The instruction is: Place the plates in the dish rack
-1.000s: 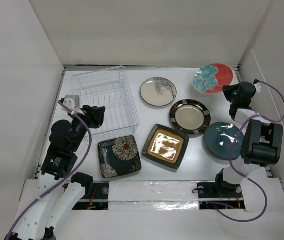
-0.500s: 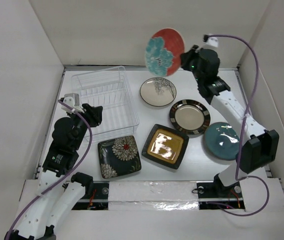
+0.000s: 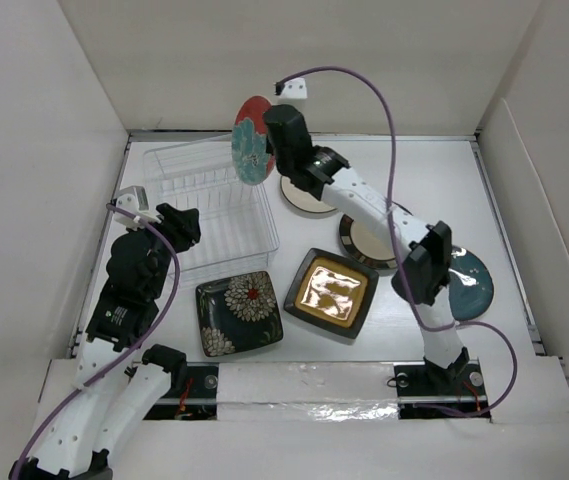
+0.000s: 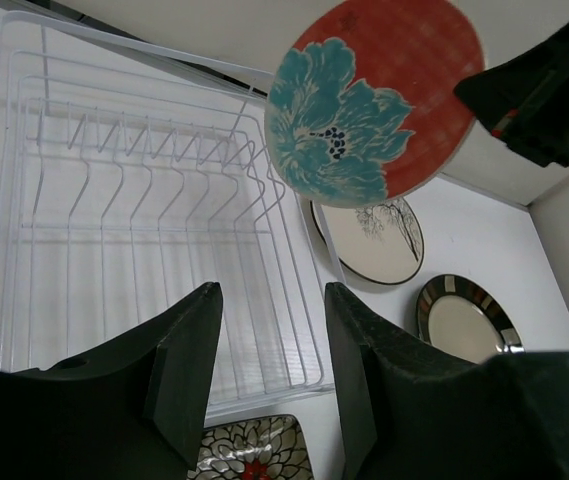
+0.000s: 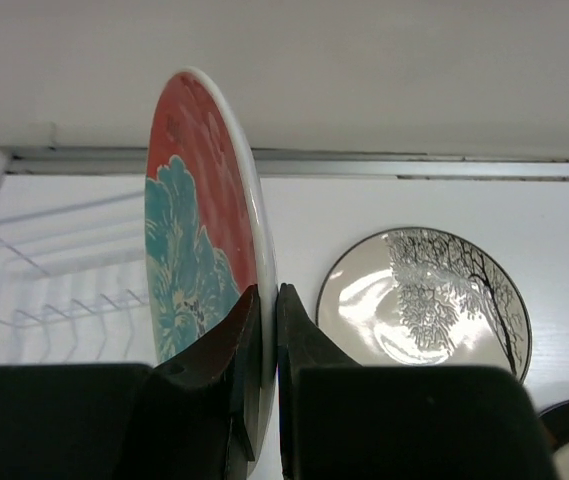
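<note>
Next, my right gripper needs to lower sideways to free the plate in the rack's end slots, since these lie below the gripper, to its left in the top view.
My right gripper (image 3: 272,140) is shut on the rim of the teal-red patterned plate (image 3: 250,140), holding it upright in the air over the right end of the clear dish rack (image 3: 209,200). The plate also shows in the right wrist view (image 5: 204,250) and the left wrist view (image 4: 374,100). My left gripper (image 3: 182,222) is open and empty by the rack's near left side; the rack (image 4: 134,220) has no plates in it. The cream tree-branch plate (image 3: 316,200), striped-rim plate (image 3: 374,240), plain teal plate (image 3: 469,280), floral square plate (image 3: 239,312) and amber square plate (image 3: 330,292) lie flat on the table.
White walls enclose the table on the left, back and right. The right arm (image 3: 384,220) stretches diagonally over the round plates. A purple cable (image 3: 364,85) loops above it.
My right gripper has lifted the teal-red plate from the far right corner, tipped it upright and carried it left to above the rack. The left arm has barely moved.
</note>
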